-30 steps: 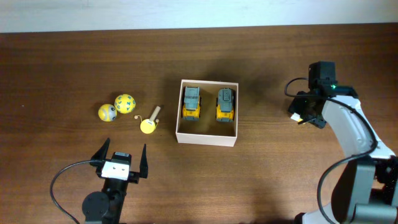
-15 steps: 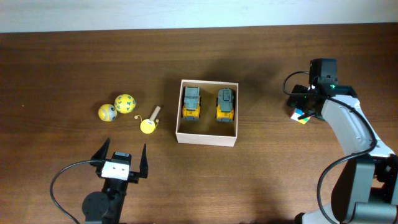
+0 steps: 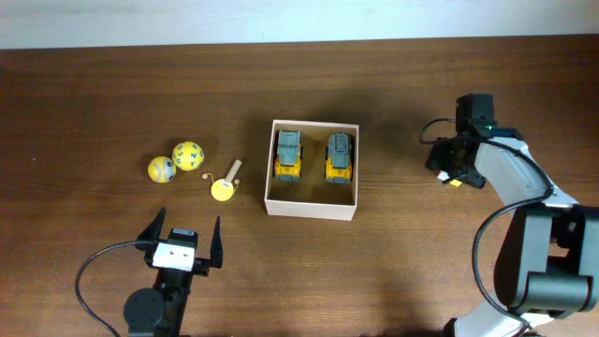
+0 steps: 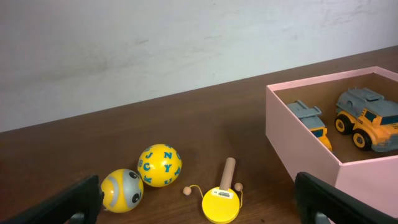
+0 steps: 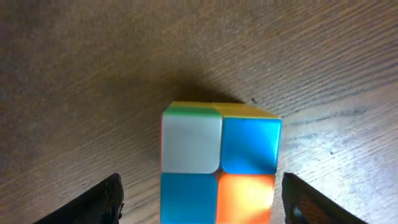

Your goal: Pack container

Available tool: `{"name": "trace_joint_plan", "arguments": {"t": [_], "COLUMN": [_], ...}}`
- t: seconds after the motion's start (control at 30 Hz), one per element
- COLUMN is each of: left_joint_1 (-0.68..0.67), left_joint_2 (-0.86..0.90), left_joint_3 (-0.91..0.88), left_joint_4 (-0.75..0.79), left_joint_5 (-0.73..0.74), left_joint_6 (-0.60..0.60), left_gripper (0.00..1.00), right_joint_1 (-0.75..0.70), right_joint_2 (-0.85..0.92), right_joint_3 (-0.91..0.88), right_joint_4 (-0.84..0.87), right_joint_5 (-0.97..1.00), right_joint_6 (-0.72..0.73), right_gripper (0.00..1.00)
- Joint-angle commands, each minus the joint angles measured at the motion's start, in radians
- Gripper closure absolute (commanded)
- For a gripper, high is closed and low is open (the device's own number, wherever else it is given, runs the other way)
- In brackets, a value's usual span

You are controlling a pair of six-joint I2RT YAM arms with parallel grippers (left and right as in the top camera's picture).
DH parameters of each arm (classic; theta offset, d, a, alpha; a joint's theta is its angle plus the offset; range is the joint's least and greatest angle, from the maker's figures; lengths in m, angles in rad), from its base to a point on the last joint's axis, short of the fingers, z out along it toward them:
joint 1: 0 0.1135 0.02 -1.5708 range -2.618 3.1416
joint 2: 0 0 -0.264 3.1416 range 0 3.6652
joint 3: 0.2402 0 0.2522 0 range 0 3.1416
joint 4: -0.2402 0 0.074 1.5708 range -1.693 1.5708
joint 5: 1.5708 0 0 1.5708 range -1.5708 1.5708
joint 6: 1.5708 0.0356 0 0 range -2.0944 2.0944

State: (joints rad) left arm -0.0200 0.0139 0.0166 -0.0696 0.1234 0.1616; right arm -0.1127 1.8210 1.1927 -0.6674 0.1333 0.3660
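Note:
My right gripper is open and needs to lower its fingers farther along opposite sides, around the colour cube (image 3: pixel 450 178) (image 5: pixel 219 174).
The container (image 3: pixel 313 210), a square pink-walled box, sits mid-table with two yellow-and-grey toy trucks (image 3: pixel 288 154) (image 3: pixel 340 156) inside. In the left wrist view its wall (image 4: pixel 305 146) looks pink and the trucks (image 4: pixel 370 118) show behind it. A small colour cube (image 5: pixel 217 165) lies on the table to the container's right, its yellow edge (image 3: pixel 455 181) peeking out below my right gripper (image 3: pixel 454 164). That gripper (image 5: pixel 202 202) is open, with a finger on each side of the cube and a gap on both. My left gripper (image 3: pixel 185 225) stands open near the front left, with nothing between its fingers.
Left of the container lie a yellow lettered ball (image 3: pixel 188 154), a yellow-and-grey ball (image 3: pixel 161 168) and a yellow paddle drum (image 3: pixel 223 188) with a wooden handle. All three show ahead of the left gripper (image 4: pixel 199 202). A pale wall runs along the table's far edge.
My right gripper has shifted a little to the left over the colour cube, and its jaws have spread wider. The left arm and the toys have not moved.

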Motion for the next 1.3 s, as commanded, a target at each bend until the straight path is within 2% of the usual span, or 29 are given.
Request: {"name": "trace_joint_plan", "arguments": {"t": [0.0, 0.43, 0.8, 1.1, 1.27], "left_joint_1": [0.003, 0.003, 0.003, 0.003, 0.003], "left_joint_2": [-0.006, -0.006, -0.006, -0.006, -0.006], "left_joint_3": [-0.008, -0.008, -0.008, -0.008, -0.008], "left_joint_4": [0.002, 0.002, 0.002, 0.002, 0.002], "left_joint_5": [-0.004, -0.004, -0.004, -0.004, -0.004], "left_joint_6": [0.013, 0.013, 0.013, 0.013, 0.013], "left_gripper": [0.01, 0.01, 0.01, 0.01, 0.01], "right_joint_1": [-0.008, -0.009, -0.085, -0.091, -0.091], "right_joint_2": [0.006, 0.041, 0.041, 0.041, 0.041], "right_joint_3": [-0.003, -0.003, -0.003, -0.003, -0.003], "right_joint_4": [0.015, 0.041, 0.029, 0.037, 0.039], "right_joint_5": [0.021, 0.037, 0.035, 0.027, 0.027], "right_joint_6": [0.008, 0.007, 0.003, -0.018, -0.019], "right_gripper": [0.25, 0.25, 0.25, 0.25, 0.36]}}
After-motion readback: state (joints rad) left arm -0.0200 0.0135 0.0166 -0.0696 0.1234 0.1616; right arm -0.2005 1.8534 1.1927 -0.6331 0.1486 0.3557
